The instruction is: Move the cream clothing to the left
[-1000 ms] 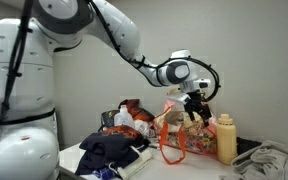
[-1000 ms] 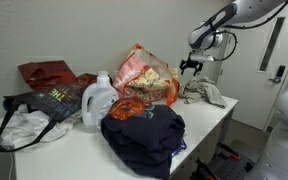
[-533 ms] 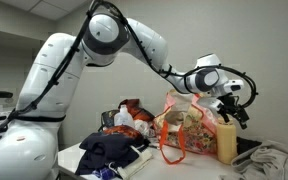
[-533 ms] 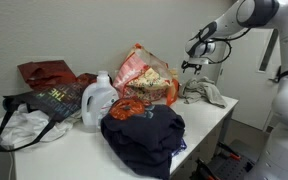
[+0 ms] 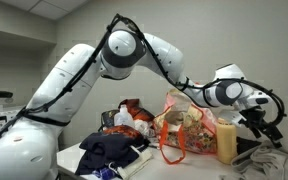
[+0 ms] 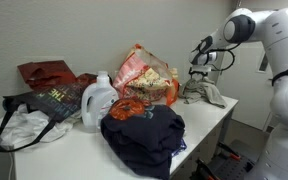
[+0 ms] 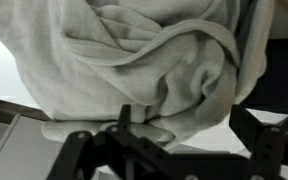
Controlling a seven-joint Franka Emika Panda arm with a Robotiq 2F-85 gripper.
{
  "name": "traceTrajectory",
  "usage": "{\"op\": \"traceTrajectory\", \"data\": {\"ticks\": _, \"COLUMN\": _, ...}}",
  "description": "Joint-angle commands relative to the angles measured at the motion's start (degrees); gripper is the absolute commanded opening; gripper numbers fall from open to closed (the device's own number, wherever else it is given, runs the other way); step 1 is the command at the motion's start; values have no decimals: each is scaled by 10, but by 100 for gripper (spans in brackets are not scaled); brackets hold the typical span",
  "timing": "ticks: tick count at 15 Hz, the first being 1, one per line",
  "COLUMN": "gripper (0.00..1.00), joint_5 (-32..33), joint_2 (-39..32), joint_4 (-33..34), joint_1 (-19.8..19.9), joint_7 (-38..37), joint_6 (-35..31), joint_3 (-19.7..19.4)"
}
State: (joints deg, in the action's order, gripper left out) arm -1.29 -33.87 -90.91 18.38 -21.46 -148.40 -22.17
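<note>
My open fingers are above a raised fold of the cream clothing (image 5: 267,155) (image 7: 206,110), and the fold is between them, so my gripper needs to go down over that fold and close on it.
The cream clothing (image 6: 206,94) lies crumpled at the far end of the white table (image 6: 74,150), and also shows in an exterior view (image 5: 276,158). It fills the wrist view (image 7: 134,60). My gripper (image 6: 199,73) hovers just above it, fingers pointing down, and also shows in an exterior view (image 5: 270,128). In the wrist view the gripper (image 7: 184,130) is open, with its two dark fingers straddling a fold of the cloth. Nothing is held.
A red-orange plastic bag (image 6: 144,72) stands to the left of the clothing. A white detergent jug (image 6: 98,100), a pile of navy clothes (image 6: 144,135), a black tote (image 6: 44,100) and a yellow bottle (image 5: 226,138) crowd the table.
The arm has swung away from the plastic bag towards the table end and come down over the cream clothing. The clothing has not moved.
</note>
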Motion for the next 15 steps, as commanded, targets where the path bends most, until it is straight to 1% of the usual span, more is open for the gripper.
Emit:
{"op": "traceTrajectory", "data": {"ticks": 1, "gripper": 100, "joint_5": 1, "joint_2": -39, "joint_4": 28, "joint_1": 7, "joint_7": -37, "joint_6": 9, "joint_3": -21}}
{"op": "traceTrajectory", "data": {"ticks": 3, "gripper": 100, "joint_5": 2, "joint_2": -50, "joint_4": 25, "joint_1": 11, "joint_7": -39, "joint_6": 13, "joint_3": -28}}
{"op": "traceTrajectory", "data": {"ticks": 6, "gripper": 99, "joint_5": -4, "joint_2": -52, "joint_4": 6, "joint_1": 13, "joint_7": -33, "joint_6": 10, "joint_3": -21}}
{"op": "traceTrajectory", "data": {"ticks": 7, "gripper": 94, "joint_5": -7, "joint_2": -56, "joint_4": 4, "joint_1": 14, "joint_7": -32, "joint_6": 9, "joint_3": -18}}
{"op": "traceTrajectory", "data": {"ticks": 8, "gripper": 75, "joint_5": -7, "joint_2": -59, "joint_4": -3, "joint_1": 13, "joint_7": -30, "joint_6": 2, "joint_3": -16}}
{"op": "traceTrajectory", "data": {"ticks": 10, "gripper": 61, "joint_5": -6, "joint_2": -65, "joint_4": -10, "joint_1": 12, "joint_7": -29, "joint_6": 0, "joint_3": -16}}
{"op": "traceTrajectory", "data": {"ticks": 11, "gripper": 51, "joint_5": -7, "joint_2": -67, "joint_4": -14, "joint_1": 12, "joint_7": -29, "joint_6": -1, "joint_3": -16}}
{"op": "traceTrajectory", "data": {"ticks": 15, "gripper": 23, "joint_5": -8, "joint_2": -63, "joint_4": -16, "joint_1": 13, "joint_7": -30, "joint_6": 2, "joint_3": -18}}
